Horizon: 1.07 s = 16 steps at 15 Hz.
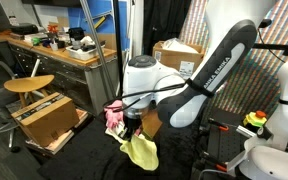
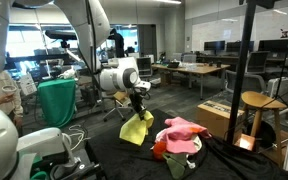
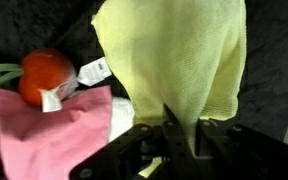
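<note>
My gripper will carry the yellow cloth toward the pile, over the red-orange item by the pink cloth, and then it will open.
My gripper (image 3: 181, 130) is shut on a yellow cloth (image 3: 174, 55), pinching its top edge so it hangs down. In both exterior views the cloth (image 1: 140, 151) (image 2: 136, 128) hangs from the gripper (image 1: 132, 127) (image 2: 139, 105), its lower end at or near the dark surface. Beside it lies a pile with a pink cloth (image 3: 49, 135) (image 2: 181, 132) (image 1: 115, 118), a red-orange soft item (image 3: 44, 72) with white tags, and something white under the pink cloth.
A dark cloth-covered surface (image 2: 114, 160) holds the pile. A wooden stool (image 1: 29, 86) and open cardboard box (image 1: 49, 120) stand nearby, also a cardboard box (image 2: 224, 118) and a metal pole (image 1: 99, 50). A green-draped table (image 2: 56, 103) stands behind.
</note>
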Tool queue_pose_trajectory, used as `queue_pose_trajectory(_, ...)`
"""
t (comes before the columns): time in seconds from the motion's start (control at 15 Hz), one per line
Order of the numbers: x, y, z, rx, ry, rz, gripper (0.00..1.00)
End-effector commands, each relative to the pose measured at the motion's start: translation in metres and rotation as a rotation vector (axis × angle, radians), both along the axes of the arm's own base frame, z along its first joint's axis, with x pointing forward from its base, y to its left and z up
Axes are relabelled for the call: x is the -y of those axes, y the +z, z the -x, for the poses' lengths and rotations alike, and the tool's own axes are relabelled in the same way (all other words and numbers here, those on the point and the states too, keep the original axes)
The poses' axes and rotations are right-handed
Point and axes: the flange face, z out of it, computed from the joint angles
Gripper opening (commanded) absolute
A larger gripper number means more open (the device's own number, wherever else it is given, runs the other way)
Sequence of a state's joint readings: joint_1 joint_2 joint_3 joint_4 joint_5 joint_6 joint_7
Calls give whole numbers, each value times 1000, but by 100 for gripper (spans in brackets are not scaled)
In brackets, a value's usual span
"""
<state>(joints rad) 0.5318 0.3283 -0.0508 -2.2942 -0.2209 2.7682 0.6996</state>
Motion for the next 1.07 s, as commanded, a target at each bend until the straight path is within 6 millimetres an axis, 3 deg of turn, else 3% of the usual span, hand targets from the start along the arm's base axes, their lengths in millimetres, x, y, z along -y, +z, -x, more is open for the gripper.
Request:
queue_pose_trajectory(0.0,32,40,11,106,-134,15,9)
queue_pose_trajectory(0.27,56,65,1,211,-292,72,9)
queue_pose_trajectory(0.47,64,71,-4,280,-394,150,8)
queue_pose_trajectory(1.0,51,45,4,237,-467,283,8)
